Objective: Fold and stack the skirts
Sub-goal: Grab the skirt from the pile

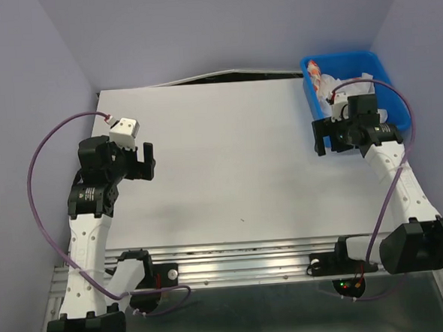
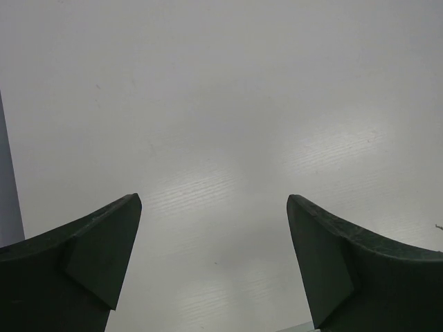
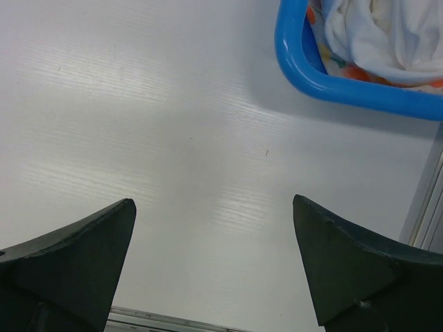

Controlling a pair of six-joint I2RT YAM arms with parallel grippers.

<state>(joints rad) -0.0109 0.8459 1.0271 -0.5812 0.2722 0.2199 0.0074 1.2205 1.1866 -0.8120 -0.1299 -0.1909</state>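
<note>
My right gripper reaches outward and to its right in the top view next, over the bin and down onto the white skirt [image 3: 377, 31], which lies uppermost.
Both skirts lie bunched in the blue bin [image 1: 384, 64] at the table's far right corner. In the right wrist view the white skirt [image 3: 377, 31] is on top, and the cream skirt with orange and red print [image 3: 349, 71] shows beneath it along the bin's rim [image 3: 294, 52]. In the top view the print shows at the bin's far left end [image 1: 315, 71]. My right gripper [image 1: 321, 137] [image 3: 213, 200] hovers open over bare table just left of the bin. Over the table's left side my left gripper [image 1: 145, 165] [image 2: 213, 200] hangs open, holding nothing.
The white table [image 1: 228, 150] runs between the two arms. Purple walls close in the left, back and right sides. A metal rail [image 1: 242, 255] lines the near edge, and cables loop from both arms.
</note>
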